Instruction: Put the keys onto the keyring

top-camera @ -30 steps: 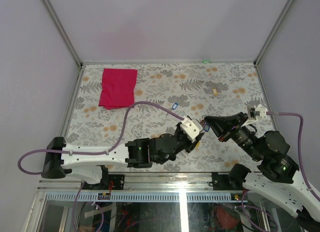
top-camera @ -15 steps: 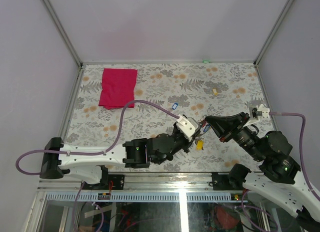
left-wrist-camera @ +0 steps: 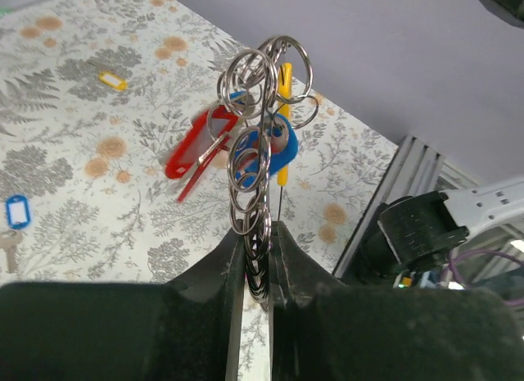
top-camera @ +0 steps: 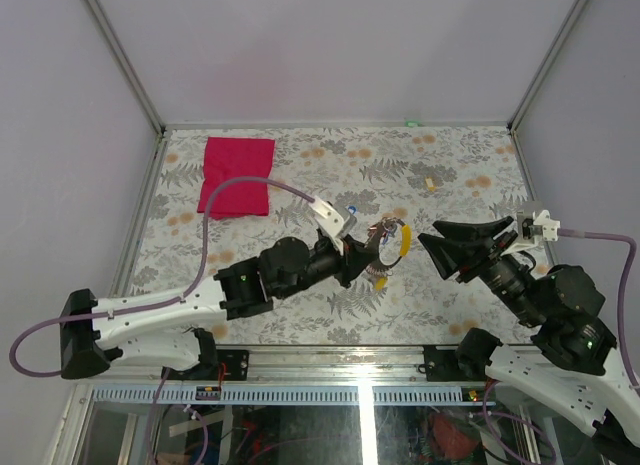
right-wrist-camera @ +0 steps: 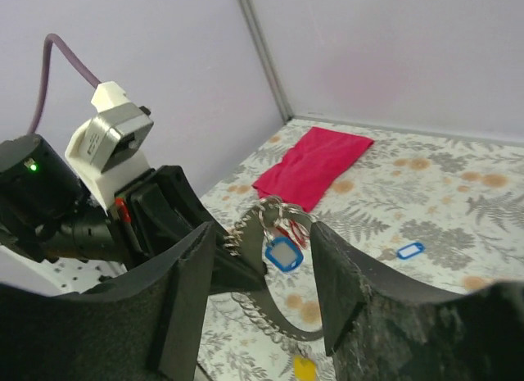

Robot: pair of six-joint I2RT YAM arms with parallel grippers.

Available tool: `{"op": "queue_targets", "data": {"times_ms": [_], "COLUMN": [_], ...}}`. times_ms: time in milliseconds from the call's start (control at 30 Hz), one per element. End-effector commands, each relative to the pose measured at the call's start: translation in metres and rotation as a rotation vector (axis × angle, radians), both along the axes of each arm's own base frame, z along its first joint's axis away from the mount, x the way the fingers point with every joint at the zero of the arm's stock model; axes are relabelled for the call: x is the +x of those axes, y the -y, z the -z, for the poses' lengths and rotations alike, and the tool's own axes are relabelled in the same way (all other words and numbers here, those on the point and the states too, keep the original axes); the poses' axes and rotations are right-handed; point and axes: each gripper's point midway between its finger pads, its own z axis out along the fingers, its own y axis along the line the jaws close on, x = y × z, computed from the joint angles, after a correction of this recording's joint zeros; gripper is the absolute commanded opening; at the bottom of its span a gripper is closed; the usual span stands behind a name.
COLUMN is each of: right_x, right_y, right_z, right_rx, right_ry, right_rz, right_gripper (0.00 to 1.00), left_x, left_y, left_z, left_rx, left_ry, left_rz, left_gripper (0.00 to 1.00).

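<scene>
My left gripper moves down and left in the top view next and releases the keyring (left-wrist-camera: pixel 255 192) on the clear patch of tabletop near the red cloth.
In the left wrist view my left gripper (left-wrist-camera: pixel 258 230) is shut on the keyring (left-wrist-camera: pixel 255 192), a string of silver rings that stands up from the jaws. Two keys hang from its top: one with a red tag (left-wrist-camera: pixel 191 156) and one with a blue tag (left-wrist-camera: pixel 268 151). From above, the left gripper (top-camera: pixel 366 248) holds this bunch over the middle of the table, the yellow grip of its hoop (top-camera: pixel 404 237) towards the right. My right gripper (top-camera: pixel 432 247) stands open just right of it, nothing between its fingers (right-wrist-camera: pixel 201 262). The keyring's grey strap (right-wrist-camera: pixel 284 315) and blue tag (right-wrist-camera: pixel 283 255) show beyond them.
A red cloth (top-camera: pixel 237 175) lies at the back left. A loose blue-tagged key (left-wrist-camera: pixel 15 210) lies on the flowered table (top-camera: pixel 470 165) behind the left gripper. A small yellow-tagged key (top-camera: pixel 431 183) lies at the back right. Metal frame rails edge the table.
The left gripper closed further on the keyring and swung it level, a little back and to the left. The right gripper went from shut to open and drew away to the right.
</scene>
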Motion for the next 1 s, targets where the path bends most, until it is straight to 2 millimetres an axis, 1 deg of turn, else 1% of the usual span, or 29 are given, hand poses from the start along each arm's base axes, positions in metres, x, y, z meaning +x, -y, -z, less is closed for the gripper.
{"op": "queue_targets", "data": {"times_ms": [0, 100, 167, 300, 333, 367, 433, 533, 633, 700, 833, 967], "right_x": [0.006, 0.008, 0.009, 0.01, 0.01, 0.01, 0.01, 0.01, 0.01, 0.01, 0.01, 0.009], "right_y": [0.023, 0.028, 0.029, 0.028, 0.028, 0.027, 0.026, 0.026, 0.027, 0.028, 0.03, 0.031], "right_z": [-0.01, -0.004, 0.001, 0.009, 0.011, 0.012, 0.014, 0.016, 0.019, 0.02, 0.024, 0.028], "right_rx": [-0.033, -0.044, -0.048, -0.056, -0.058, -0.061, -0.062, -0.063, -0.062, -0.063, -0.074, -0.076], "right_ry": [0.044, 0.034, 0.021, -0.002, -0.007, -0.01, -0.015, -0.02, -0.028, -0.032, -0.044, -0.053], "right_rz": [0.107, 0.131, 0.141, 0.143, 0.143, 0.14, 0.137, 0.136, 0.139, 0.143, 0.147, 0.147], "right_gripper": [0.58, 0.59, 0.59, 0.59, 0.59, 0.59, 0.59, 0.59, 0.6, 0.6, 0.6, 0.6], "left_x": [-0.008, 0.004, 0.016, 0.051, 0.058, 0.062, 0.065, 0.071, 0.08, 0.086, 0.093, 0.101], "left_y": [0.0, -0.009, -0.017, -0.046, -0.055, -0.059, -0.06, -0.064, -0.073, -0.08, -0.086, -0.098], "left_z": [-0.024, -0.013, -0.004, 0.02, 0.031, 0.035, 0.048, 0.074, 0.095, 0.104, 0.116, 0.134], "left_rx": [-0.183, -0.217, -0.232, -0.285, -0.305, -0.333, -0.344, -0.285, -0.259, -0.249, -0.208, -0.185], "left_ry": [-0.152, -0.273, -0.334, -0.479, -0.526, -0.552, -0.609, -0.656, -0.684, -0.695, -0.697, -0.723], "left_rz": [0.133, 0.143, 0.11, -0.024, -0.05, -0.051, -0.04, -0.083, -0.138, -0.164, -0.186, -0.218], "left_gripper": [0.0, 0.0, 0.0, 0.0, 0.0, 0.0, 0.0, 0.0, 0.0, 0.0, 0.0, 0.0]}}
